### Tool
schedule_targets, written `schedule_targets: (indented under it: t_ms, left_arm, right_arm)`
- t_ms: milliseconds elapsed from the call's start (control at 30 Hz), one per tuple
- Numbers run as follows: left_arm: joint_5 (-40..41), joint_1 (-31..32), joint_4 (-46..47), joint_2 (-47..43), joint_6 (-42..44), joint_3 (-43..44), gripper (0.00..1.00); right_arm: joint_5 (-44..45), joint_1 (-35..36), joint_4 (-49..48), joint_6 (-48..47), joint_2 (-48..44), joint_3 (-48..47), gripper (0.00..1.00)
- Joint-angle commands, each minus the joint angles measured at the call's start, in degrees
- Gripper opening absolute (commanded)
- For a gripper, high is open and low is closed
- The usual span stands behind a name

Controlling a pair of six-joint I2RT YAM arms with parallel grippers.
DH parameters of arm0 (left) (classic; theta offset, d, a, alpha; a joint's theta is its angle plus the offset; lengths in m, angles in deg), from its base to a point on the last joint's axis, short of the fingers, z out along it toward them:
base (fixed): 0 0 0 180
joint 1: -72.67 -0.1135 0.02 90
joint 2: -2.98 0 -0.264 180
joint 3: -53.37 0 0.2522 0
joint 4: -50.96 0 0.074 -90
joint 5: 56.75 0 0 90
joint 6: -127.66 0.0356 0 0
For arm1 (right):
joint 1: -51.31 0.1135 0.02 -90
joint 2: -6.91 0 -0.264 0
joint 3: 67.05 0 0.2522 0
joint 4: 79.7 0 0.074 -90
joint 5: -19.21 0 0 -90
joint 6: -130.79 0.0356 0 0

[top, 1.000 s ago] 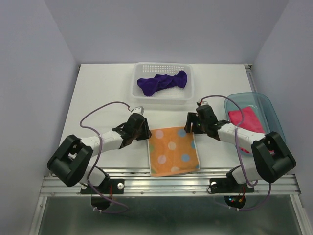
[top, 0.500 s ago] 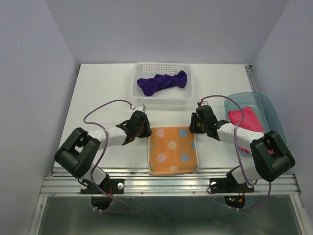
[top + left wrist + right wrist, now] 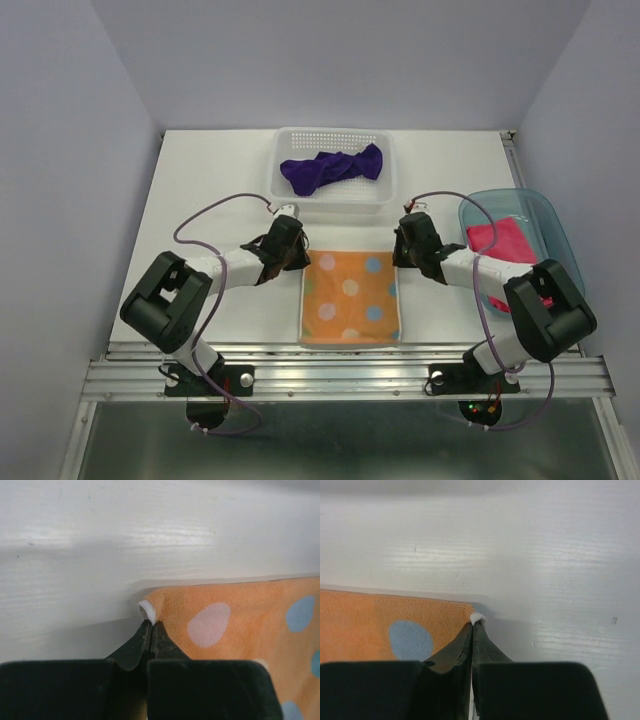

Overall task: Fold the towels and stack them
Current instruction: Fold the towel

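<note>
The towel lies flat, so my left gripper will bring the pinched corner up and back over the towel's near corner (image 3: 305,340) and release.
The orange polka-dot towel (image 3: 351,298) lies flat on the table between the arms. My left gripper (image 3: 296,259) is shut on its far left corner (image 3: 150,611), the white hem pinched between the tips. My right gripper (image 3: 402,258) is shut on the far right corner (image 3: 476,617) in the same way. Crumpled in the white basket (image 3: 284,138) at the back is the purple towel (image 3: 330,167). The pink towel (image 3: 500,245) lies in the teal tray (image 3: 546,215) at the right.
The white perforated basket stands at the back centre, just beyond the two grippers. To the right of the right arm sits the teal tray. Purple cables loop above both forearms. The table's near edge meets a metal rail (image 3: 350,375).
Both grippers slid away from me to the orange towel's far corners and shut on them. The towel has shifted slightly away from the near edge.
</note>
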Motion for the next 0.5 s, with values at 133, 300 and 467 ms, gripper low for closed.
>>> schedule_targets:
  t_ms: [133,300,467]
  left_arm:
    - [4.8,-0.9,1.5,-0.5,3.8,6.0,0.00]
    - [4.2,-0.9,7.1,-5.2,5.2,1.7,0.00]
    - [2.5,-0.9,11.3,-10.2,4.6,-4.5,0.00]
  right_arm:
    - [1.9,-1.4,-10.7,-6.1,0.9,-5.4,0.01]
    - [-0.9,-1.5,-12.0,-7.1,-2.1,-4.4,0.01]
    - [-4.0,-1.5,-11.3,-4.8,-9.0,-0.2,0.01]
